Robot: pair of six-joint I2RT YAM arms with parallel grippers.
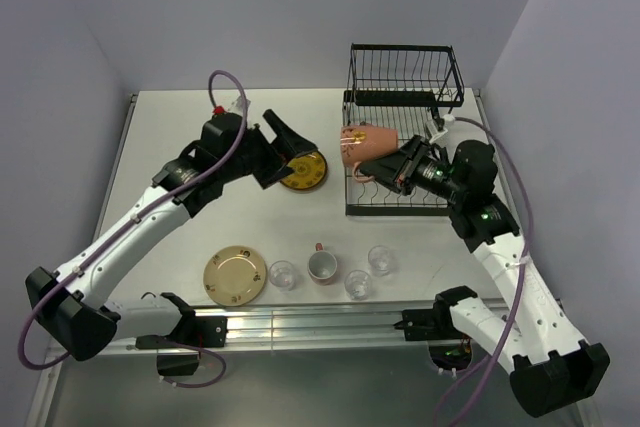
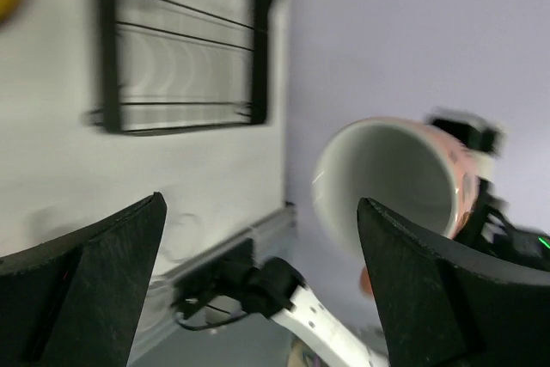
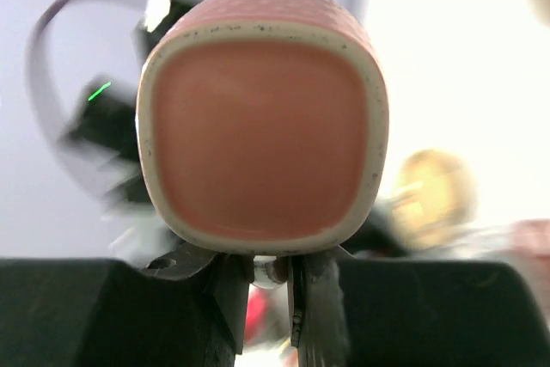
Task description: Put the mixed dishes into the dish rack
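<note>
The bare wires of the rack are below the robot's right gripper and to its right in the top view. The gripper should go there, turn the sideways mug with its opening down, lower it and let go.
My right gripper (image 1: 388, 168) is shut on the handle of an orange-and-white mug (image 1: 364, 143) and holds it on its side above the low part of the black wire dish rack (image 1: 402, 97). In the right wrist view the mug's base (image 3: 262, 135) fills the frame above the closed gripper (image 3: 273, 298). My left gripper (image 1: 288, 152) is open and empty, just left of the yellow patterned plate (image 1: 304, 170). In the left wrist view, the held mug (image 2: 387, 186) shows beyond the right-hand finger's tip. A second mug (image 1: 321, 265), the tan plate (image 1: 235, 276) and three clear glasses (image 1: 283, 274) stand near the front. I see no dark bowl.
The rack's taller basket (image 1: 405, 75) stands at the back against the wall. The table's metal front rail (image 1: 300, 325) runs between the arm bases. The right wall is close to the rack.
</note>
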